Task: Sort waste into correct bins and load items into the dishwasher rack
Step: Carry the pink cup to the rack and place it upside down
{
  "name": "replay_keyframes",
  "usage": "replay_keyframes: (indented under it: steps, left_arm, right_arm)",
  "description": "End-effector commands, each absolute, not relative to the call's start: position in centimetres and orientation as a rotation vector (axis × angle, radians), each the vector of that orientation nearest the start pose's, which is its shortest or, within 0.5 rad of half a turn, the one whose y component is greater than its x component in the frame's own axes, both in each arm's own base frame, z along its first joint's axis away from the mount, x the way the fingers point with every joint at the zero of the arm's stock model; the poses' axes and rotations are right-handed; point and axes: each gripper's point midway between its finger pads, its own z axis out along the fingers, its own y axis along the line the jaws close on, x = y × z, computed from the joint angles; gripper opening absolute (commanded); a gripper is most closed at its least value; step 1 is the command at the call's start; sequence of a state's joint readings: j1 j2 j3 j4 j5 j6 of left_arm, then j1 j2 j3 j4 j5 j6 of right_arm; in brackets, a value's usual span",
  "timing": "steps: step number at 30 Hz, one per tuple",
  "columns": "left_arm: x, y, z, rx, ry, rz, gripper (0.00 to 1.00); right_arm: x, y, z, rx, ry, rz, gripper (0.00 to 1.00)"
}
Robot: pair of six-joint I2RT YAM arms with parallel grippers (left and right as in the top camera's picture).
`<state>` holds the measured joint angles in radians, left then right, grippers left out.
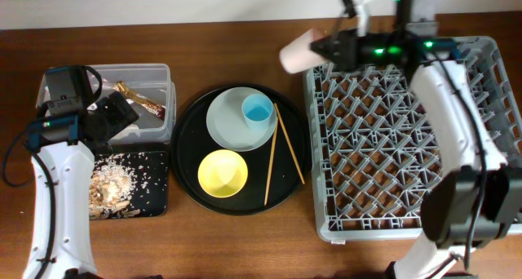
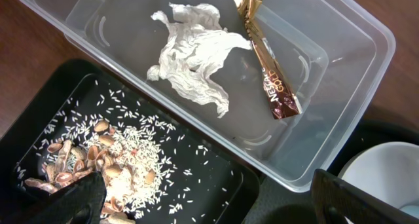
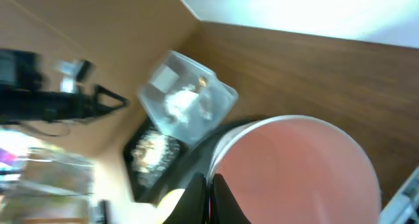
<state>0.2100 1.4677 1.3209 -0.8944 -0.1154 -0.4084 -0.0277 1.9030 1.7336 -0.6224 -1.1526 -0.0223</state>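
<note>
My right gripper will next move down and over the rack's far corner nearest the round tray, because the small pink cup hangs out past the rack's edge.
My right gripper is shut on the rim of the small pink cup, held on its side in the air at the far left corner of the grey dishwasher rack; the cup fills the right wrist view. My left gripper is open and empty above the shallow black tray with rice and brown food scraps. The clear box holds crumpled white tissue and the gold-brown wrapper. The blue cup stands on the pale plate, beside the yellow bowl and two chopsticks.
The plate, blue cup, bowl and chopsticks lie on a large round black tray in the middle of the wooden table. The rack fills the right side. The clear box and scrap tray sit at the left.
</note>
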Motion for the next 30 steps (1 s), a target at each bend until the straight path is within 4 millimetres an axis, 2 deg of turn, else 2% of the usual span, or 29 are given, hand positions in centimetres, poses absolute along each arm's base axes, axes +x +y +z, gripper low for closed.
replay_keyframes:
  steps: [1, 2, 6, 9, 13, 18, 21, 25, 30]
  left_arm:
    - [35.7, 9.7, 19.9, -0.810, 2.444, 0.076, 0.99]
    - [35.7, 9.7, 19.9, -0.810, 2.444, 0.077, 0.99]
    - [35.7, 9.7, 19.9, -0.810, 2.444, 0.076, 0.99]
    - [35.7, 9.7, 19.9, -0.810, 2.444, 0.076, 0.99]
    - [35.7, 9.7, 19.9, -0.810, 2.444, 0.076, 0.99]
    - [35.7, 9.7, 19.9, -0.810, 2.444, 0.076, 0.99]
    - [35.7, 9.7, 19.9, -0.810, 2.444, 0.076, 0.99]
    - [35.7, 9.7, 19.9, -0.810, 2.444, 0.076, 0.99]
    - [35.7, 9.7, 19.9, -0.810, 2.444, 0.076, 0.99]
  right_arm:
    - [46.1, 12.7, 27.2, -0.569, 1.851, 1.639, 0.04]
    - [46.5, 12.2, 26.3, -0.574, 1.812, 1.692, 0.04]
    - [48.4, 11.2, 20.4, -0.458, 1.878, 1.769, 0.04]
    - [48.8, 11.1, 17.9, -0.411, 1.908, 1.805, 0.04]
    - [49.2, 10.3, 16.1, -0.335, 1.984, 1.766, 0.04]
    - [48.9, 8.5, 15.1, -0.190, 2.067, 1.771, 0.04]
    - [48.3, 8.0, 14.8, -0.184, 2.073, 1.763, 0.04]
    - [47.9, 7.7, 12.7, -0.150, 2.201, 1.661, 0.05]
    - [48.0, 6.6, 12.6, -0.118, 2.202, 1.652, 0.09]
